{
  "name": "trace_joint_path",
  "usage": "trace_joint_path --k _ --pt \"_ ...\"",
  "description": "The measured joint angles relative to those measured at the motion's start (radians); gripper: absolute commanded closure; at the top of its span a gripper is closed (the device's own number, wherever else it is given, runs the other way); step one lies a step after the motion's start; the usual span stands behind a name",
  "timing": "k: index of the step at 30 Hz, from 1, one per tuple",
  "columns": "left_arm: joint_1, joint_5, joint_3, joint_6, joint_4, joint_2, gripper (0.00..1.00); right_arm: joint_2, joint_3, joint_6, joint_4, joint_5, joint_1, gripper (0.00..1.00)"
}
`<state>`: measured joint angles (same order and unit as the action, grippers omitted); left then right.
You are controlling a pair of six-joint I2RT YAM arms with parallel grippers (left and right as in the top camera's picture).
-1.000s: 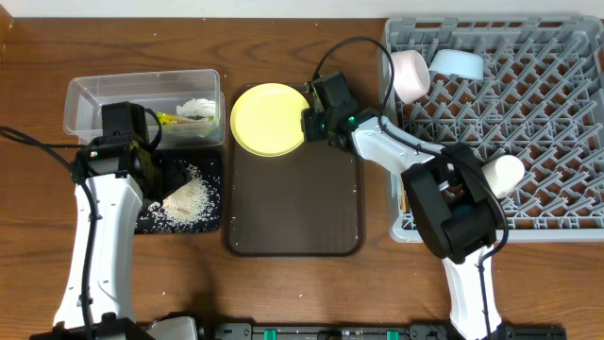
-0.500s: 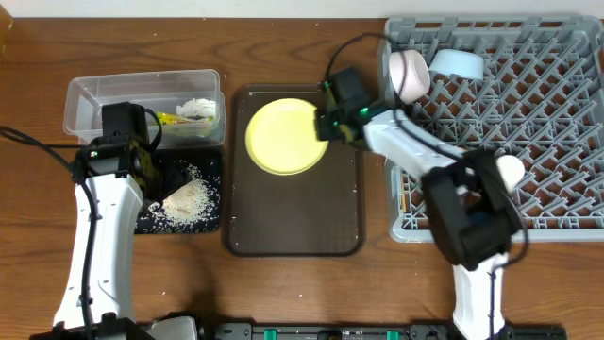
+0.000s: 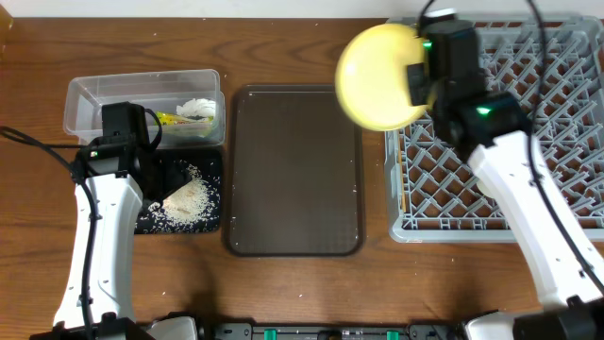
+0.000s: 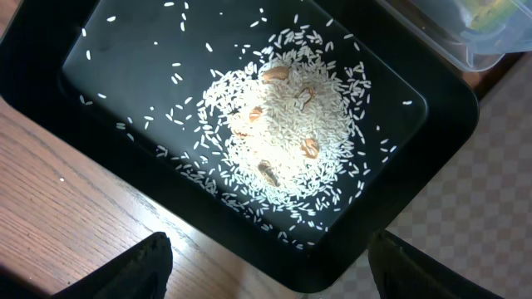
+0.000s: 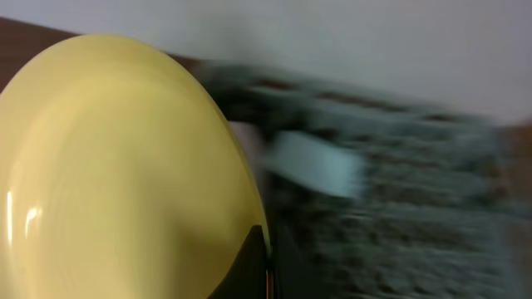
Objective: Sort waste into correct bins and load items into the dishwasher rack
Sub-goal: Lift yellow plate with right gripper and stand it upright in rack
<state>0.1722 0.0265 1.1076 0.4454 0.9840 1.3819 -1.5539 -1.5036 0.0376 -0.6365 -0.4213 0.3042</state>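
Observation:
My right gripper should next swing back and lower over the rack's bare wires to release the plate (image 3: 377, 77), because it still hangs past the rack's edge.
My right gripper (image 3: 412, 80) is shut on the rim of the round yellow plate (image 3: 377, 77) and holds it lifted and tilted on edge at the left edge of the grey dishwasher rack (image 3: 528, 179). In the right wrist view the plate (image 5: 116, 174) fills the left half, pinched between my fingers (image 5: 249, 262), with the blurred rack and a light blue bowl (image 5: 314, 163) behind. My left gripper (image 4: 266, 274) is open above the near edge of the black tray (image 4: 432, 116), which holds rice grains (image 4: 287, 133). The clear tub (image 3: 90, 104) holds a white tissue (image 3: 196, 108) and a yellow-green wrapper (image 3: 175, 120).
The dark brown serving tray (image 3: 294, 170) lies bare between the bins and the rack. My left arm (image 3: 99, 217) runs along the left side of the table. My right arm (image 3: 528, 208) crosses over the rack, hiding part of it.
My right gripper has lifted the yellow plate off the brown serving tray and swung it up and right to the rack's left edge. The left arm has not moved.

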Motion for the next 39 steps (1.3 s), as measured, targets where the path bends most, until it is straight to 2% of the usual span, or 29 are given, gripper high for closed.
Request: trace_joint_path --k 4,10,27,28,31,34,39 --pt "0.000 0.000 0.000 0.000 0.000 0.000 0.22 0.005 0.000 0.134 -0.058 -0.174 -0.045 0.99" --pt "0.000 0.000 0.000 0.000 0.000 0.000 0.22 -0.013 0.000 0.233 -0.171 -0.303 -0.064 0.99" --pt "0.000 0.000 0.000 0.000 0.000 0.000 0.22 -0.130 0.001 0.255 -0.236 -0.341 -0.064 0.98" --pt "0.000 0.000 0.000 0.000 0.000 0.000 0.22 -0.131 0.001 0.241 -0.237 -0.310 -0.064 0.91" --pt "0.000 0.000 0.000 0.000 0.000 0.000 0.22 -0.131 0.001 0.191 -0.248 -0.201 -0.064 0.63" --pt "0.000 0.000 0.000 0.000 0.000 0.000 0.22 -0.131 0.001 0.142 -0.264 -0.082 -0.064 0.54" --pt "0.000 0.000 0.000 0.000 0.000 0.000 0.22 -0.128 0.001 0.052 -0.264 0.008 -0.070 0.50"
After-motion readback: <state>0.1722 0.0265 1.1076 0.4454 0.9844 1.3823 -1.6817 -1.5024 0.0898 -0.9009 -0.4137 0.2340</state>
